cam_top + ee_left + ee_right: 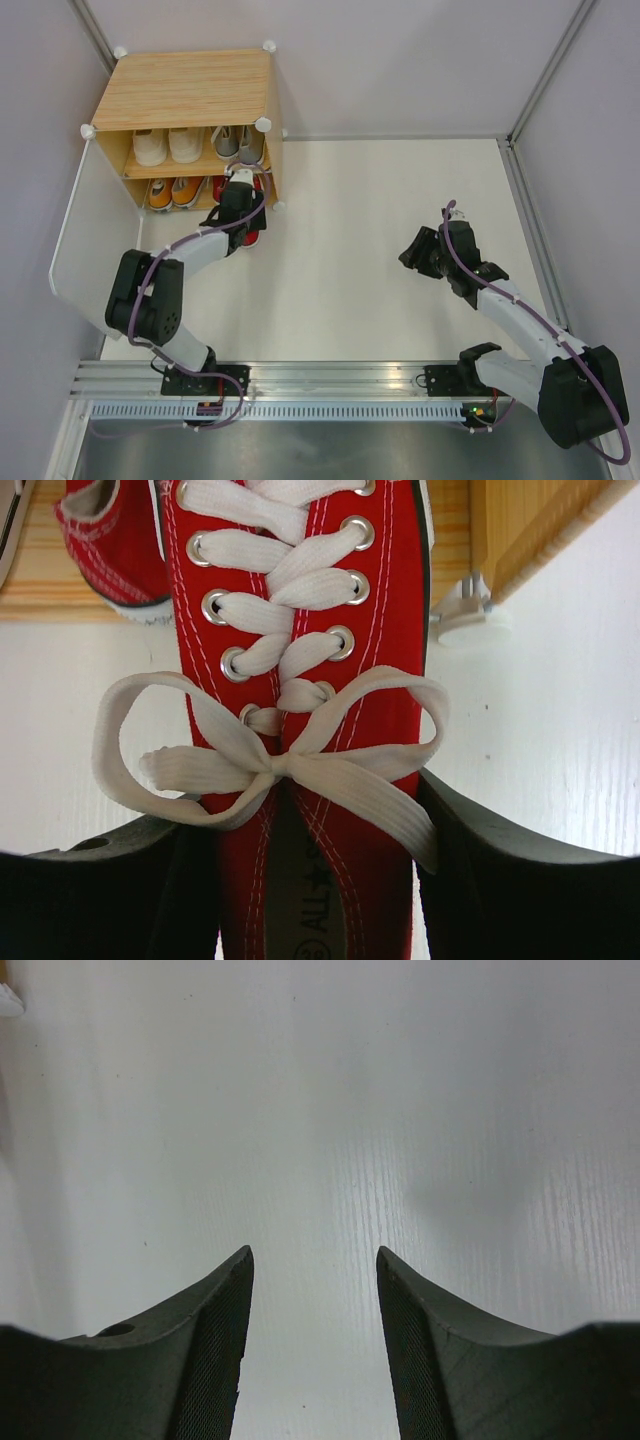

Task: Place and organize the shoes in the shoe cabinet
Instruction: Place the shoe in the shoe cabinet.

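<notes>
I should push my left gripper outward, slide the red shoe toe-first beside the other red shoe and release it, as the lower shelf is outward of my gripper.
The light-wood shoe cabinet (190, 90) stands at the far left with its white door (75, 250) swung open. Cream shoes (166, 146) and grey shoes (240, 143) sit on the upper shelf. Orange shoes (172, 191) sit on the lower shelf. My left gripper (240, 192) is at the cabinet's lower right opening, shut on a red shoe (300, 610) behind its bow, toe pointing into the cabinet; its heel shows in the top view (251, 238). The other red shoe (110, 540) lies inside on the lower shelf. My right gripper (415, 250) is open and empty over the table (313, 1290).
A white corner connector (470, 620) of the cabinet stands just right of the held shoe's toe. Grey walls close in the white table (380, 200) at the back and sides. The arm bases sit on a rail (300, 385) at the near edge.
</notes>
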`<state>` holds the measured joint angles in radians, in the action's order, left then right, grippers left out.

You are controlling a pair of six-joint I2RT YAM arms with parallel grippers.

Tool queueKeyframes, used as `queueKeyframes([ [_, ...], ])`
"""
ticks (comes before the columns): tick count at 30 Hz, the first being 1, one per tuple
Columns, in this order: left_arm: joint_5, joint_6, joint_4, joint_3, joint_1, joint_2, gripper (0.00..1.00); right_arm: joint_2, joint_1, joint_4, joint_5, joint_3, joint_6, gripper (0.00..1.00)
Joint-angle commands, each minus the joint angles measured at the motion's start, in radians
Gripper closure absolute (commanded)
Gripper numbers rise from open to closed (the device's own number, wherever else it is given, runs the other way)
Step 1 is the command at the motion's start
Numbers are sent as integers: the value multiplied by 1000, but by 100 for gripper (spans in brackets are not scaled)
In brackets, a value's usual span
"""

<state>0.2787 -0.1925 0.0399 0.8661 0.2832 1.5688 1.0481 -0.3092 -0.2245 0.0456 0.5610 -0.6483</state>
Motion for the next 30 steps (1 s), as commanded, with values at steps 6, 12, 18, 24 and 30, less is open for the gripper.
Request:
queueKeyframes([
  [6,-47,91,259,134,-33,121,94,6,4,20,-38,4,22,43],
  [12,-65,85,310,180,-52,184,82,24,4,19,-72,13,27,44],
  [18,-47,67,333,172,-52,186,37,32,4,20,-79,14,29,44],
  [24,-39,65,322,171,-52,183,10,30,4,19,-84,14,32,44],
  [30,-18,56,276,185,-53,182,4,26,2,17,-85,14,32,44],
])
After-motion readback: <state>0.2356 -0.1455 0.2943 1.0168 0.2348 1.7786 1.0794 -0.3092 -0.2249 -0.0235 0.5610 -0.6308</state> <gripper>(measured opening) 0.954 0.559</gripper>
